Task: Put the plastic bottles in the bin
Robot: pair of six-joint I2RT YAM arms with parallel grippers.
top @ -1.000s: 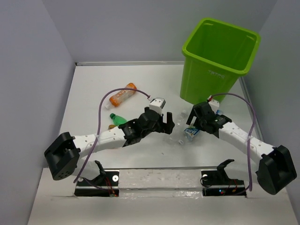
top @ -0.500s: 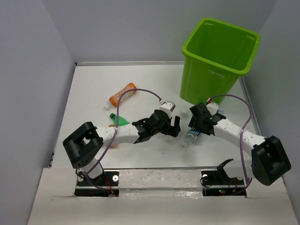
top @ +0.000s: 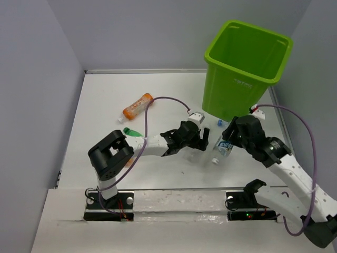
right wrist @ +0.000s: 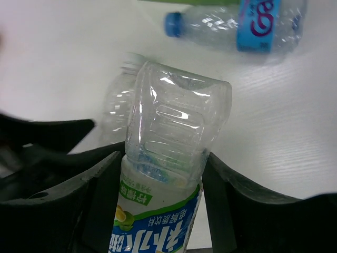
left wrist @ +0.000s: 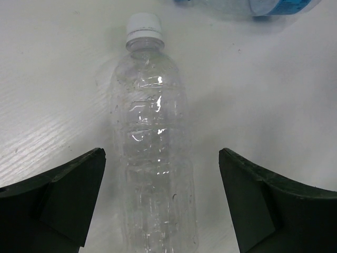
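The left gripper should go down around the bottle's ridged middle (left wrist: pixel 158 162) and close, because the crinkled bottle is lying flat on the tabletop between the gripper's open fingers.
My right gripper (right wrist: pixel 163 168) is shut on a clear plastic bottle with a blue-and-green label (right wrist: pixel 171 153), held above the table in front of the lime-green bin (top: pixel 247 60). In the top view that bottle (top: pixel 225 149) hangs cap-down from the right gripper (top: pixel 230 143). My left gripper (left wrist: pixel 161 158) stands open astride a clear crinkled bottle with a white cap (left wrist: pixel 155 137) that lies flat on the table; neither finger touches it. A blue-capped, blue-labelled bottle (right wrist: pixel 237 23) lies near the bin's foot.
An orange bottle (top: pixel 138 106) and a green bottle (top: pixel 134 132) lie on the left half of the table. The left gripper (top: pixel 199 140) and the right gripper are close together at mid-table. Grey walls enclose the table on both sides.
The right gripper has closed on the labelled bottle and raised it off the table. The left arm has reached further right over the clear bottle, its jaws still open.
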